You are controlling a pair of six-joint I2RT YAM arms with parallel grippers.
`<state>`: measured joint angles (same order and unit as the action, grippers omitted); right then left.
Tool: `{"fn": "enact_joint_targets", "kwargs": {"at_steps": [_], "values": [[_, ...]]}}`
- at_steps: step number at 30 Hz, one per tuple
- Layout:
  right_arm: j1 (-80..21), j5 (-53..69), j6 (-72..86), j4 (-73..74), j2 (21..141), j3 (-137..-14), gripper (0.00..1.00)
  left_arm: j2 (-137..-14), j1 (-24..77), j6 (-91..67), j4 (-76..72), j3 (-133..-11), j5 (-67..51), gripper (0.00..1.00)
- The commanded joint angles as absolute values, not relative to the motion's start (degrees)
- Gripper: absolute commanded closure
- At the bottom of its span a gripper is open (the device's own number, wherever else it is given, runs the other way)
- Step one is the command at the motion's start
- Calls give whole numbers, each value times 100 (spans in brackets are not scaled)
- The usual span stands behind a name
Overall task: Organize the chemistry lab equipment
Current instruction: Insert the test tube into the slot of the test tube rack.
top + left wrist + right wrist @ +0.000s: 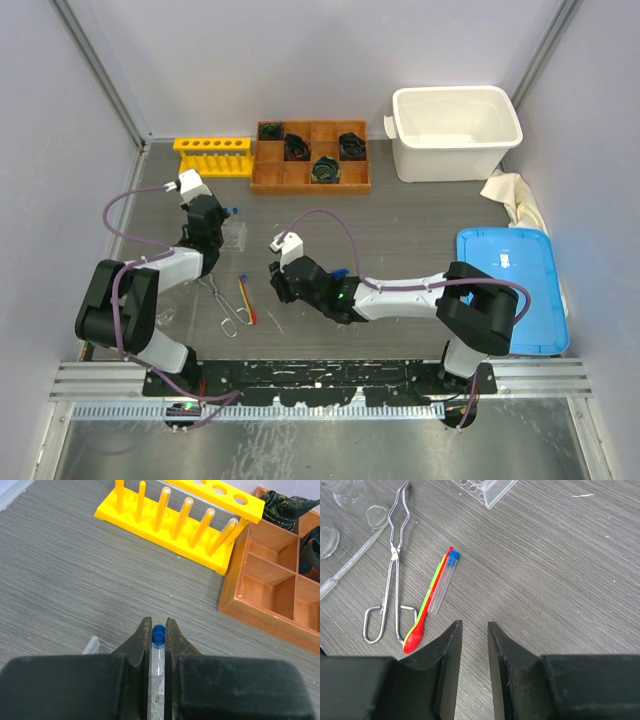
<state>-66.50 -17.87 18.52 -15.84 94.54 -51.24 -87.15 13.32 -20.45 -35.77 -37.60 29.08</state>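
The clear plastic holder's far row [235,227] [158,681] is just below. My left gripper should next lower the upright test tube into an open hole there and let go of its cap.
My left gripper [158,630] is shut on a clear blue-capped test tube [158,652], held just above a clear plastic holder [95,645]. The yellow tube rack [170,527] stands ahead of it with nothing in its holes. My right gripper [475,625] hangs open over bare table, nothing between its fingers. Ahead and left of it, another blue-capped test tube [443,582] lies against some colourful plastic spoons [422,620]. Beside them are metal tongs [395,565], a dropper [350,565] and glass flasks [355,505]. From above, the left gripper [225,218] is near the holder and the right gripper [272,285] mid-table.
A wooden compartment tray [310,180] with dark items sits at the back, right of the yellow rack [213,156]. A white bin [455,130] stands at the back right, with a cloth [515,195] and a blue lid [512,285] along the right side.
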Motion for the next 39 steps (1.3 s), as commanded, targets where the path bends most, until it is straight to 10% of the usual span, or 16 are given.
{"fn": "enact_joint_targets", "kwargs": {"at_steps": [1, 33, 39], "values": [[-6610, -1764, 1843, -1800, 9382, -5240, 67, -8599, 1300, -2089, -3591, -3977, 2933, 100], [-6487, -1718, 1888, -1921, 9333, -5064, 67, -8897, 1326, -1936, -3264, -4063, 2646, 100], [-6475, -1700, 1890, -1925, 9349, -5071, 67, -8936, 1353, -1899, -3151, -4132, 2541, 86]]}}
